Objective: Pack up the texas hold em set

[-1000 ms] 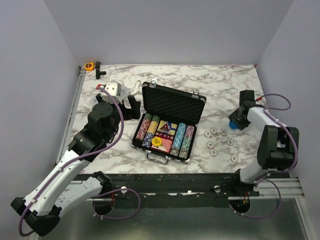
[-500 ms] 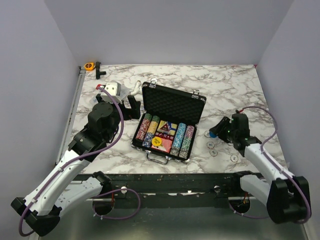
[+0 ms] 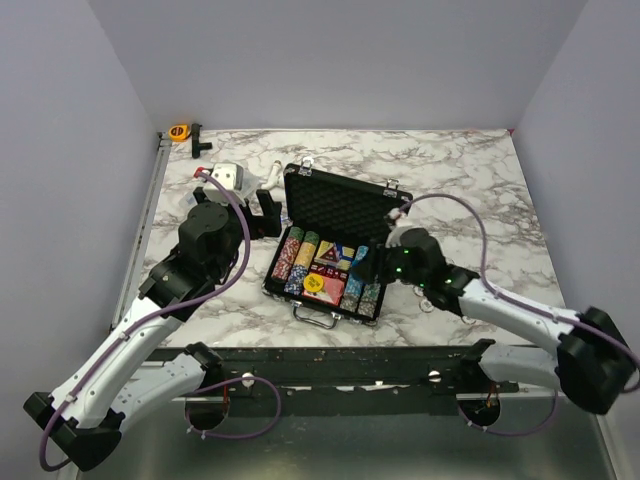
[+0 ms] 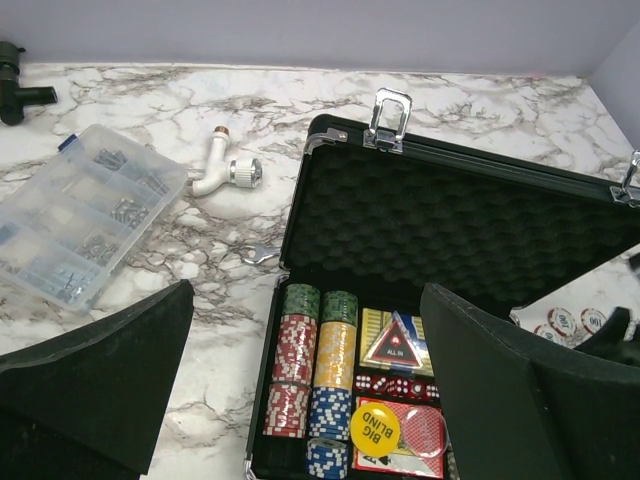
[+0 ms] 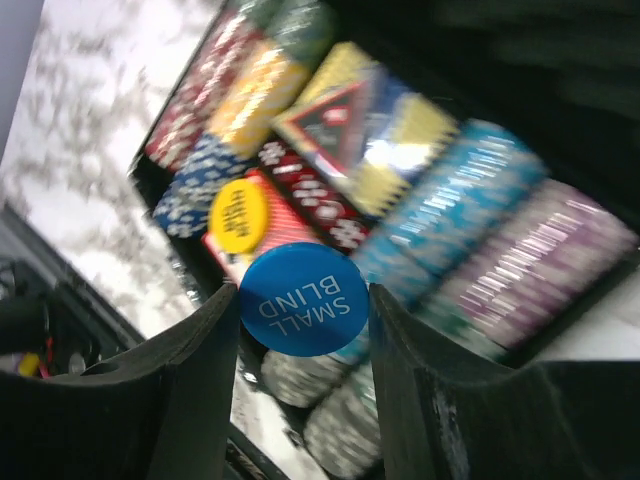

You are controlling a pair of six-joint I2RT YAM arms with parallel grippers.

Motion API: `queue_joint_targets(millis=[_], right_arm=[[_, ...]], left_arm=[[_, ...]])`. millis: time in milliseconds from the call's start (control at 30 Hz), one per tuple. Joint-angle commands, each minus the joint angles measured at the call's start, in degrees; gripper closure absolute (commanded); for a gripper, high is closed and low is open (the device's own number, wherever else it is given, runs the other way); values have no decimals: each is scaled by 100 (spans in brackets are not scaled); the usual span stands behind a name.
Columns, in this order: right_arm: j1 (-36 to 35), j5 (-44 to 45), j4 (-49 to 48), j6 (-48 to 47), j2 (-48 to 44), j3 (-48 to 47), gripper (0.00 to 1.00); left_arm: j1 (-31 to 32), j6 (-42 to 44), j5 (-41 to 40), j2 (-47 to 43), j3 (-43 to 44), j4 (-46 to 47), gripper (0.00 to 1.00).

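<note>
Next, my right gripper needs to carry the blue disc [image 5: 303,299] over the yellow disc [image 5: 239,216], lower and release, since the yellow disc lies below and to its left in the top view.
The black silver-trimmed briefcase [image 3: 345,205] lies open mid-table, with rows of poker chips [image 3: 295,258], a red card deck [image 3: 322,288] and a yellow disc [image 3: 315,282] inside. My right gripper [image 3: 365,262] is shut on the blue "SMALL BLIND" disc [image 5: 303,299] and holds it above the case's right chip rows [image 5: 470,215]. My left gripper [image 3: 262,215] is open and empty, just left of the case's back corner; its view shows the foam lid [image 4: 450,215], chips [image 4: 300,360] and yellow disc [image 4: 374,427]. Small loose round chips [image 3: 428,303] lie right of the case.
A clear plastic compartment box [image 3: 226,178] and a white pipe fitting [image 3: 270,180] lie behind my left gripper. An orange tape measure [image 3: 179,131] and a black fitting [image 3: 197,140] sit at the far left corner. A metal rail [image 3: 148,205] runs along the left edge.
My right arm has swung left from the table's right side, carrying the blue disc over the loose chips to above the case. The left arm has barely moved.
</note>
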State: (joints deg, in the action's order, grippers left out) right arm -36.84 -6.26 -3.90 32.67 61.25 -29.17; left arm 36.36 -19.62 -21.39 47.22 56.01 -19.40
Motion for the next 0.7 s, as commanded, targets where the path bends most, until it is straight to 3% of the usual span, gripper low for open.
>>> queue_joint_targets(millis=[0,267,667], right_arm=[[-1116,512,-190,-813,1284,-1081,99],[-1421,779,373,-1050,3074,-2449,99],[-1932,1264,911,-1485,3669,-3012,99]], left_arm=[[-40,-9,-137,-2,33,56,6],[-41,46,-552,-193,-108,172,6],[-85,19,-415,-117,-49,138,6]])
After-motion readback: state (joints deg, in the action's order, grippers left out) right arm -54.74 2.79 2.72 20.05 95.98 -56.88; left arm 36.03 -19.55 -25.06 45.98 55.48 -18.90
